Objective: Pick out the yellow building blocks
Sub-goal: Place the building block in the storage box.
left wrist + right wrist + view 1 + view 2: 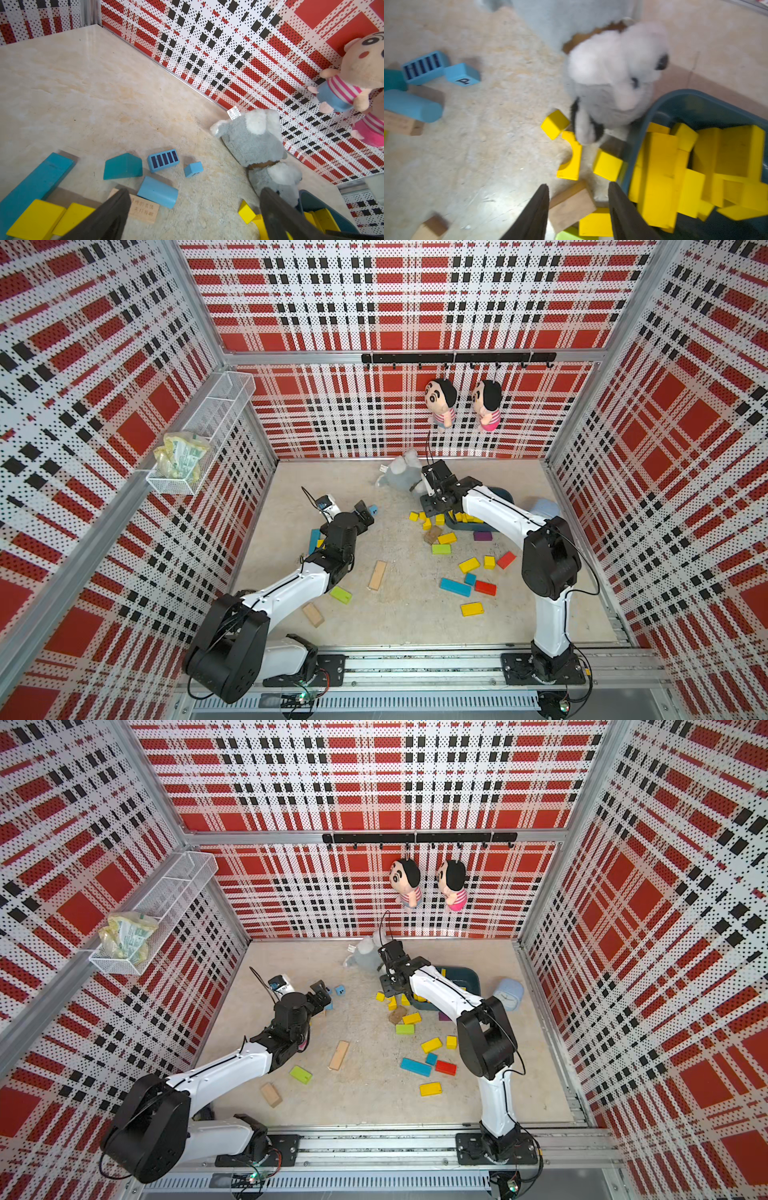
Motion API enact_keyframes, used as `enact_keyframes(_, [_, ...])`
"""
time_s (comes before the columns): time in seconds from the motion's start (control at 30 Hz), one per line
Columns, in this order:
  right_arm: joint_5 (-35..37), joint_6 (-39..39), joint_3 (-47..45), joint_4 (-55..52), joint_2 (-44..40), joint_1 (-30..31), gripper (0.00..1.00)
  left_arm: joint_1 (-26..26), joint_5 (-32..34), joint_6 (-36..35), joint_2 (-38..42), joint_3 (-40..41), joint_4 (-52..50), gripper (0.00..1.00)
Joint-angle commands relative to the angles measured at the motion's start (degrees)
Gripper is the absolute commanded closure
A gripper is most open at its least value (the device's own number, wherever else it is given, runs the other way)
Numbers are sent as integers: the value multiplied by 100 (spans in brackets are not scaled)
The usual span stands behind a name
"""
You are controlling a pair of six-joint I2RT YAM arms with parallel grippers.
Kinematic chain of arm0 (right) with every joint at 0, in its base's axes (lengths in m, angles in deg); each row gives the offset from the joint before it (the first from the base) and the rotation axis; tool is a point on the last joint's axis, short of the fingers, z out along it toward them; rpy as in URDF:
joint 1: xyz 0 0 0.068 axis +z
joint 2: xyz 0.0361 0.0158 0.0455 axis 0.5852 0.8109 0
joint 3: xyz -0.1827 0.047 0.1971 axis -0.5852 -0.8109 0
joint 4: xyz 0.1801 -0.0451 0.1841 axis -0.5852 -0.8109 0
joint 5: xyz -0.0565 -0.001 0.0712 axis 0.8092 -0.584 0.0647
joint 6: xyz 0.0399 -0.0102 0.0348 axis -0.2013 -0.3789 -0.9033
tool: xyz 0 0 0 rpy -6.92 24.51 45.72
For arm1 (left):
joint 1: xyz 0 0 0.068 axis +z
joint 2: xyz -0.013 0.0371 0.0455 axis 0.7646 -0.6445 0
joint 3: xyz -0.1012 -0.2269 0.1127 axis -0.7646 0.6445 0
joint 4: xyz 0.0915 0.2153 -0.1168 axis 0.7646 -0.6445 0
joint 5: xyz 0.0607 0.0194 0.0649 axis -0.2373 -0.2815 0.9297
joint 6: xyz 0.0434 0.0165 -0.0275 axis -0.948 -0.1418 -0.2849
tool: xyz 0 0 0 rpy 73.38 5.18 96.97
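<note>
My right gripper is above the arched yellow block, loose outside the bin point(675, 97), and next needs to lower open fingers around the block's notched middle point(576, 157), where bare floor leaves finger room.
Loose yellow building blocks lie on the floor in both top views: a cluster point(424, 521) by the bin, one bar point(446, 538), a pair point(469, 565) further front and one point(472, 608) nearest the front. Many more point(662, 166) fill the dark blue bin point(675, 97). My right gripper point(579, 185) is half shut and closing beside the bin's rim, over a wood block point(571, 205) and a yellow brick point(596, 224), holding nothing. My left gripper point(193, 191) stands wide open and empty above the floor, with yellow blocks point(35, 220) under the arm and a yellow cube point(246, 212) near one finger.
A grey plush toy point(401, 477) lies against the bin by the back wall. Blue blocks point(122, 166), bare-wood planks point(377, 575), lime bricks point(441, 548), red bricks point(485, 587) and a purple one point(482, 536) are scattered about. A pale blue clock point(509, 994) stands at the right.
</note>
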Motion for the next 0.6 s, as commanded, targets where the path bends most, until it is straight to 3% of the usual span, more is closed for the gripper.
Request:
enact_keyframes(0.0, [-291,-327,244,-155,334,28,50,-40,-54,84,-6,-2,120,1])
enact_keyframes(0.27, [422,-649,560,-424,788,84,51,-111,51,93,38,77,125,1])
enact_keyframes(0.57, [320,-879,661,-389,1121,84,53,-116,126,6,43,68,126,2])
